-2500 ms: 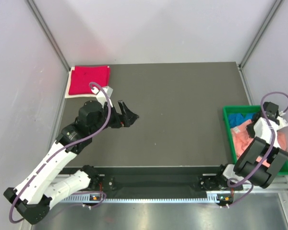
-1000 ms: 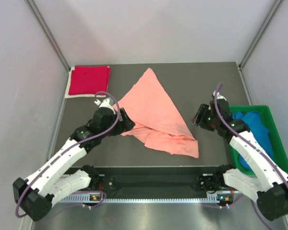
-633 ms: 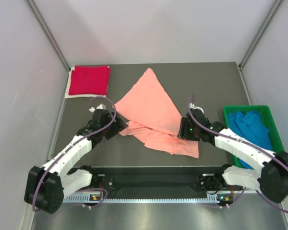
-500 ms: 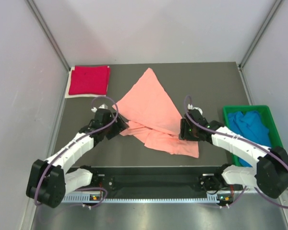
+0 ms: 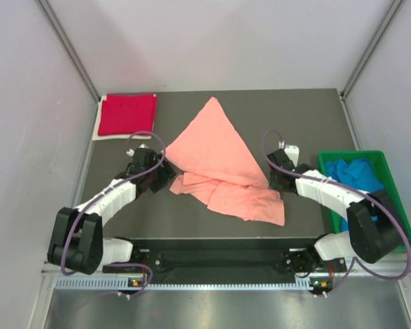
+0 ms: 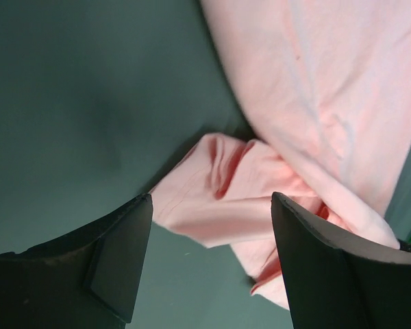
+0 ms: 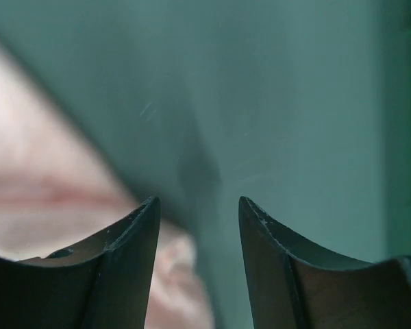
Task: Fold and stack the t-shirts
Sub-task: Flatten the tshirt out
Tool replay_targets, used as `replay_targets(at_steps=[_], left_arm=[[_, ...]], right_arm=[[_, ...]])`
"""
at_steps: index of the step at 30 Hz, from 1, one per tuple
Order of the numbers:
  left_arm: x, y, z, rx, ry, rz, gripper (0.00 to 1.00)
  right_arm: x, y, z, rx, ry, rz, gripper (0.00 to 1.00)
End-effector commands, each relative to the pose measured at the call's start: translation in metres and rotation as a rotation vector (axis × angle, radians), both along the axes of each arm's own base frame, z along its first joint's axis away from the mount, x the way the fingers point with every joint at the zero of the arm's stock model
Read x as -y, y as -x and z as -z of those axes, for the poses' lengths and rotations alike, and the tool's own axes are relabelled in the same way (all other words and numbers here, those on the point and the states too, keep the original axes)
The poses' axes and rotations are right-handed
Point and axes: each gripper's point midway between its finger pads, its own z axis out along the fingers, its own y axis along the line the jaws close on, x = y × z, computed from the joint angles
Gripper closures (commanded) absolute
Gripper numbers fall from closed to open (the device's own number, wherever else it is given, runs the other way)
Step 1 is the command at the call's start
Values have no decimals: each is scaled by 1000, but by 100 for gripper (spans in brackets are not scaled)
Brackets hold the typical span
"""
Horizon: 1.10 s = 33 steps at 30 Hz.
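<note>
My right gripper lifts across the shirt next, back and down onto the shirt's near edge's middle (image 5: pixel 214 206), which lies to the left in the top view.
The salmon-pink t-shirt (image 5: pixel 216 161) lies crumpled in a rough triangle mid-table. Its bunched left edge shows in the left wrist view (image 6: pixel 212 199), and its blurred right edge in the right wrist view (image 7: pixel 34 205). My left gripper (image 5: pixel 166 177) is open, low at the shirt's left edge, with the fabric just ahead of its fingertips (image 6: pixel 123 253). My right gripper (image 5: pixel 274 179) is open, low at the shirt's right edge. The crimson-red t-shirt (image 5: pixel 127 114) lies folded at the far left corner. The bright blue t-shirt (image 5: pixel 358 173) sits bunched in the tray.
A green plastic tray (image 5: pixel 326 179) stands at the right edge of the dark table, close behind my right arm. The folded red shirt rests on a white sheet (image 5: pixel 99 131). Grey walls enclose the table on three sides.
The pink shirt came out of the tray onto the table. Both arms then drew in and lowered to its left and right edges; in the last half second they settled closer to the table.
</note>
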Motion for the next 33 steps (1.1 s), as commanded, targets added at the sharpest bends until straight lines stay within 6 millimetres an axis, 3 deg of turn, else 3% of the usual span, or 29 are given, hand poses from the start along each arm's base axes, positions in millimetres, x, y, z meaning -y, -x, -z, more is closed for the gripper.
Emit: replay_targets(at_steps=[1, 2, 4, 5, 7, 8, 9, 10, 12, 13, 14, 15, 17, 20, 23, 24, 29, 33], left_arm=[[12, -33, -38, 128, 73, 6, 25], [14, -34, -39, 130, 83, 10, 25], [19, -37, -39, 123, 97, 22, 26], [23, -35, -40, 114, 116, 43, 26], [28, -34, -37, 97, 132, 63, 28], [29, -33, -35, 97, 134, 73, 29], [29, -27, -27, 79, 132, 78, 29], [28, -25, -25, 76, 128, 82, 29], [27, -21, -17, 64, 119, 85, 29], [27, -20, -16, 62, 122, 86, 29], [28, -21, -17, 66, 127, 89, 29], [29, -21, -19, 68, 133, 95, 29], [29, -21, -21, 61, 131, 95, 30], [23, -24, -30, 74, 110, 76, 30], [12, -23, -35, 66, 81, 51, 29], [9, -23, -37, 62, 76, 44, 29], [-12, -23, -36, 43, 95, -2, 28], [-20, -20, -35, 37, 101, -10, 28]], right_arm=[[47, -50, -46, 162, 134, 169, 50], [51, -62, -59, 185, 132, 190, 50], [65, -69, -65, 177, 171, 223, 50], [64, -80, -84, 214, 171, 238, 50], [53, -71, -98, 190, 153, 230, 50], [34, -72, -110, 203, 82, 199, 50], [14, -61, -119, 209, -15, 192, 50], [-5, -54, -122, 203, -113, 177, 50], [-65, -29, -116, 148, -406, 179, 50], [-82, -17, -120, 142, -512, 204, 50], [-92, 2, -103, 79, -567, 257, 50], [-116, 19, -104, 47, -689, 347, 50], [-142, 39, -96, 33, -761, 355, 50], [-167, 46, -100, 63, -831, 395, 51], [-187, 54, -87, -30, -821, 437, 53], [-194, 58, -70, -83, -792, 475, 54], [-239, 84, -45, -200, -805, 446, 57], [-255, 90, -23, -251, -772, 466, 57]])
